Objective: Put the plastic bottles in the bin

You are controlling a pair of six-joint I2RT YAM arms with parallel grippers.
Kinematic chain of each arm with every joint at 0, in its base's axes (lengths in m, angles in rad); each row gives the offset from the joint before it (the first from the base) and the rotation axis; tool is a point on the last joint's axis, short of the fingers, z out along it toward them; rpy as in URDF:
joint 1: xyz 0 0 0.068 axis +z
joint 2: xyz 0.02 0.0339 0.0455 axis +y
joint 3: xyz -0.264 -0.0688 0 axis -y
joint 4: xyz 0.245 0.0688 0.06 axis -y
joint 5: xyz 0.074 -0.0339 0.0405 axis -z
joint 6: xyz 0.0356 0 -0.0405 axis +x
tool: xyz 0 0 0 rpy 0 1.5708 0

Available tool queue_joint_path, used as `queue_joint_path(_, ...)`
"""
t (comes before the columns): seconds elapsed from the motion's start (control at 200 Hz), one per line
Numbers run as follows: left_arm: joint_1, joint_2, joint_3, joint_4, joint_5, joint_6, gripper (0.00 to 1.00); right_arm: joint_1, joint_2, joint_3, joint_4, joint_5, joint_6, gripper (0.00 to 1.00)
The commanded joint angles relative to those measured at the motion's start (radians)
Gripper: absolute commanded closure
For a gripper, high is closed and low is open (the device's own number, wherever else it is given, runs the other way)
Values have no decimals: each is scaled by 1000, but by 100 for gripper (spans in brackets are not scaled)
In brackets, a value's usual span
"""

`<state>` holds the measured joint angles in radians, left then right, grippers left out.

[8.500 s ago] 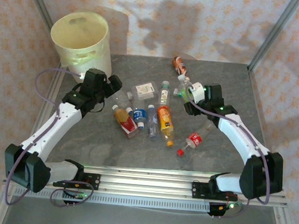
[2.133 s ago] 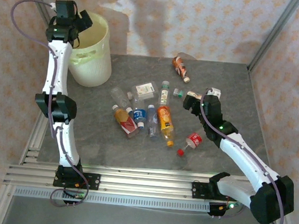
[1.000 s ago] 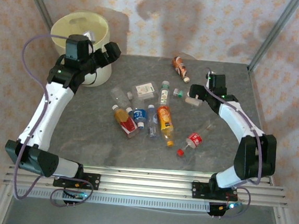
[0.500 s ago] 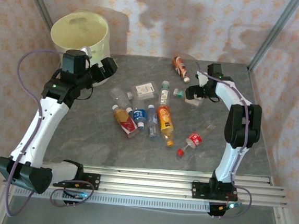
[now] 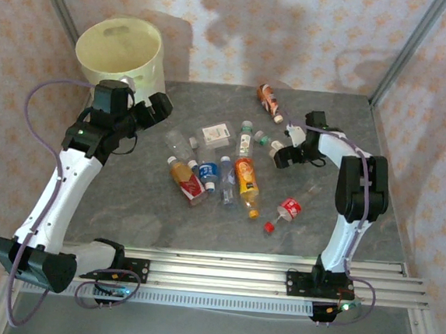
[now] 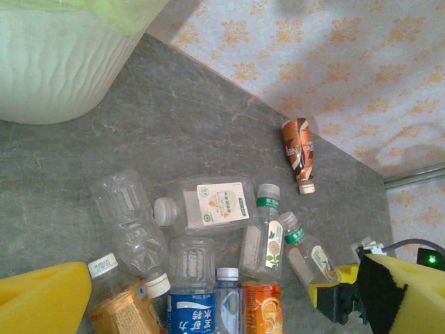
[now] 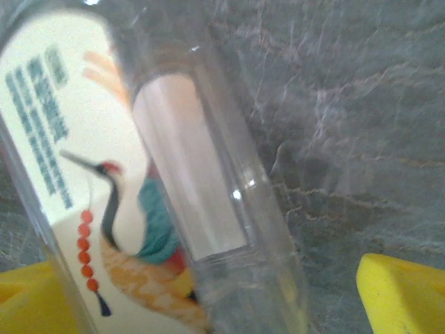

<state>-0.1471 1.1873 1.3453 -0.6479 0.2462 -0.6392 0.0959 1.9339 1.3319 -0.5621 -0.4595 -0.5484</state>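
I will keep the open fingers of my right gripper low over the labelled body of the green-capped bottle before I close them on the bottle's sides.
The pale bin [image 5: 120, 52] stands at the table's far left corner. Several plastic bottles lie in a cluster mid-table, among them an orange one [image 5: 245, 181], a blue-labelled one [image 5: 208, 173] and a square white-labelled one [image 5: 216, 135]. My left gripper [image 5: 148, 110] hangs open and empty between the bin and the cluster; in its wrist view [image 6: 226, 300] the bottles lie below it. My right gripper [image 5: 283, 150] is open, straddling a clear crane-labelled bottle [image 7: 174, 202] that lies on the table; the right finger [image 7: 403, 296] stands clear of it.
A brown-orange bottle [image 5: 269, 101] lies alone at the back. A red-labelled bottle [image 5: 290, 208] with a red cap [image 5: 268, 227] lies nearer the front. The bin's ribbed wall [image 6: 55, 69] shows in the left wrist view. Metal frame posts edge the table.
My left gripper is now slightly nearer and lower, almost where it was before. My right gripper has shifted nearer and lower around the crane-labelled bottle.
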Motion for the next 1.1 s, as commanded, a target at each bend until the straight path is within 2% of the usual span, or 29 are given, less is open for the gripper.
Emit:
queue_joint_path(0.0, -4, 13, -14, -20, -10, -4, 0, 18, -45, -4, 56, 32, -18, 3)
queue_joint_path(0.18, -4, 12, -27, -16, -10, -13, 0, 51, -24, -14, 93, 66, -38, 6)
queue_joint_path(0.48, -5, -8, -50, -21, -24, -8, 0, 97, -1, -37, 122, 130, -106, 19)
queue_joint_path(0.656, -5, -8, -59, -16, -18, -7, 0, 100, -20, -59, 117, 216, -101, 26)
queue_joint_path(0.791, -5, -17, -100, 38, 14, -29, 0, 100, -59, -93, 123, 227, -81, 28)
queue_joint_path(0.951, -4, -25, -156, 130, 65, -64, 0, 100, -104, -131, 162, 172, -68, 44)
queue_joint_path(1.096, -8, -27, -181, 187, 124, -75, 0, 100, -160, -161, 195, 160, -44, 51)
